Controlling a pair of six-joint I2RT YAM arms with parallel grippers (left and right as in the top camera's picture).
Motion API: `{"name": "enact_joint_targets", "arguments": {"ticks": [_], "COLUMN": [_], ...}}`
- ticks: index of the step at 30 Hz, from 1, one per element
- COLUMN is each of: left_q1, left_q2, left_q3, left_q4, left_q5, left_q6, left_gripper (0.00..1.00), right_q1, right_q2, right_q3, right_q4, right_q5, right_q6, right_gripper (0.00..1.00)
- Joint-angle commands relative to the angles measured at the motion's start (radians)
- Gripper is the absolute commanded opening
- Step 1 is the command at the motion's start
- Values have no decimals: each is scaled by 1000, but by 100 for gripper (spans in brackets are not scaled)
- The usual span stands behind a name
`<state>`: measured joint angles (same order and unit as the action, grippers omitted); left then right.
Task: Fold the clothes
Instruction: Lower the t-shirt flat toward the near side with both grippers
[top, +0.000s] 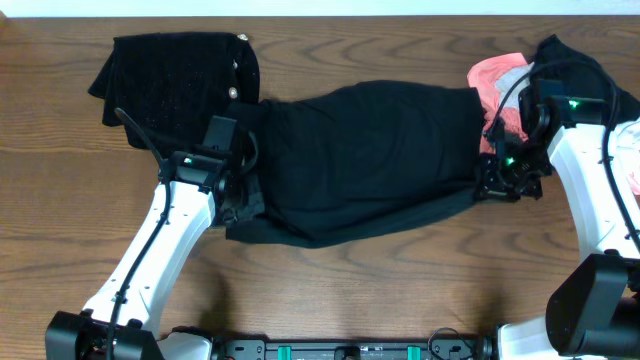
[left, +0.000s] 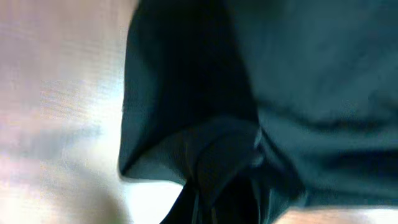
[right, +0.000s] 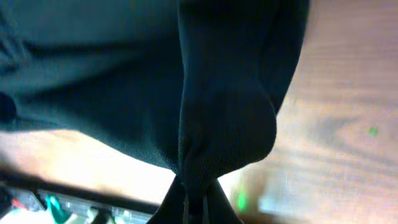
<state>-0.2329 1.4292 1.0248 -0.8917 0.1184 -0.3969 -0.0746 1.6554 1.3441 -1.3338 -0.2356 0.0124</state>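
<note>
The shirt end goes outward and down in my right gripper next, onto the shirt's far part beside the pink heap, before release.
A plain black shirt (top: 370, 160) hangs stretched across the middle of the table between my two grippers. My left gripper (top: 243, 195) is shut on its left end, where the cloth bunches into folds (left: 230, 168). At the other end my right gripper (top: 492, 180) is shut on the shirt, and the fabric (right: 217, 112) gathers to a pinch between the fingers (right: 194, 208). More clothes lie on the table: a black garment (top: 175, 75) at the back left and a pink and white heap (top: 500, 85) with another black piece (top: 575, 65) at the back right.
The wooden table (top: 400, 290) shows bare brown surface in front of the shirt. My arm bases and a black rail (top: 340, 350) sit along the near edge. A white garment edge (top: 630, 140) shows at the far right.
</note>
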Motion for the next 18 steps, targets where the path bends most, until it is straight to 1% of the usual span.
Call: {"name": "enact_joint_targets", "arguments": {"ticks": [1, 6, 10, 15, 18], "left_q1": [-2, -2, -1, 15, 28], "left_q2": [2, 2, 2, 2, 2], "left_q3": [3, 3, 3, 3, 3], "left_q4": [45, 89, 105, 145, 179], "left_q5": [-66, -180, -249, -266, -266], "left_q6": [-8, -8, -9, -9, -9], "left_gripper": [6, 6, 6, 6, 6], "right_q1": [-10, -18, -48, -90, -97], "right_q2": [-15, -15, -15, -15, -15], "right_q3": [-4, -4, -11, -46, -89], "right_q4": [38, 85, 105, 150, 217], "right_q5": [15, 115, 134, 134, 127], "right_q6": [28, 43, 43, 38, 35], "right_gripper": [1, 1, 1, 1, 1]}}
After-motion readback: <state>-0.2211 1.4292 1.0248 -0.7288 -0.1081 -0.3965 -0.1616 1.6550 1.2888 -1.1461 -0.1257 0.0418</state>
